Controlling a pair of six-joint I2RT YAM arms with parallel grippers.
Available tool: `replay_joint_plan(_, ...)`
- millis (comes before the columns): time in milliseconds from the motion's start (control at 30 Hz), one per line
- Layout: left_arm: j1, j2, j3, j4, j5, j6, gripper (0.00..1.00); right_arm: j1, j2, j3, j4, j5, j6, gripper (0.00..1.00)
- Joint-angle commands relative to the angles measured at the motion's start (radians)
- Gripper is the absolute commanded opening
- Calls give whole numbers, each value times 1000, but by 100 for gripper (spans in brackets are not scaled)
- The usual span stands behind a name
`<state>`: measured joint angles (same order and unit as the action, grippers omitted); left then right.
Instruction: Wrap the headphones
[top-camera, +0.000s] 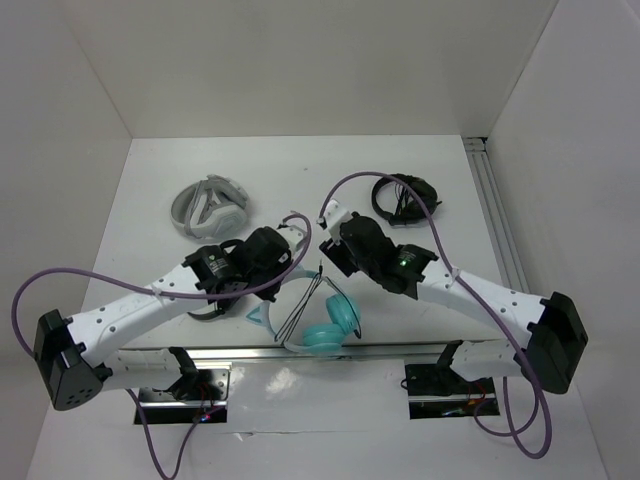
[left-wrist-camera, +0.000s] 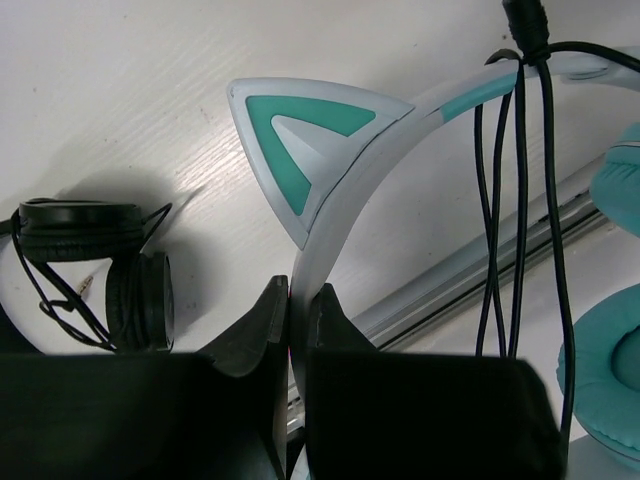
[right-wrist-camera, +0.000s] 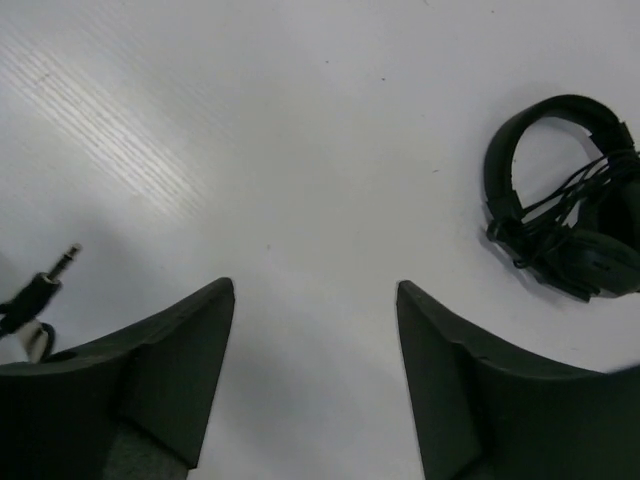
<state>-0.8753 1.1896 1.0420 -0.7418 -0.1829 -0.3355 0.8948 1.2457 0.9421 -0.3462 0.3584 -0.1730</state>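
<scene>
My left gripper should next carry the headphones outward and to the right in the top view, down onto the bare table, because that part is clear.
The teal headphones (top-camera: 325, 335) hang near the table's front edge, between the two arms. My left gripper (top-camera: 288, 262) is shut on their pale blue headband (left-wrist-camera: 420, 110), just below a cat-ear point (left-wrist-camera: 310, 150); the jaws pinch the band near its middle (left-wrist-camera: 298, 295). Several loops of thin black cable (left-wrist-camera: 512, 210) drape over the headband and hang straight down beside a teal ear cup (left-wrist-camera: 612, 375). My right gripper (top-camera: 330, 238) is open over bare table (right-wrist-camera: 315, 290) with nothing between its fingers. The cable's jack plug (right-wrist-camera: 48, 282) sticks up to its left.
Bulky grey-white headphones (top-camera: 210, 207) lie at the back left. Small black headphones (top-camera: 405, 195) with their own bundled cable sit at the back right (right-wrist-camera: 570, 220), also in the right wrist view (left-wrist-camera: 100, 260). An aluminium rail (top-camera: 400, 348) runs along the near edge.
</scene>
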Motion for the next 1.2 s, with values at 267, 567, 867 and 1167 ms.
replay_joint_plan(267, 82, 44, 43, 7, 53, -23, 0, -91, -17, 81, 19, 31, 52, 82)
replay_joint_plan(567, 73, 177, 127, 59, -44, -166, 0, -112, -130, 378, -267, 381, 365, 100)
replay_joint_plan(867, 18, 413, 250, 171, -109, -283, 0, -103, -229, 546, -484, 398, 434, 100)
replay_joint_plan(1167, -11, 518, 328, 251, -99, -366, 0, -103, -262, 535, -513, 378, 425, 100)
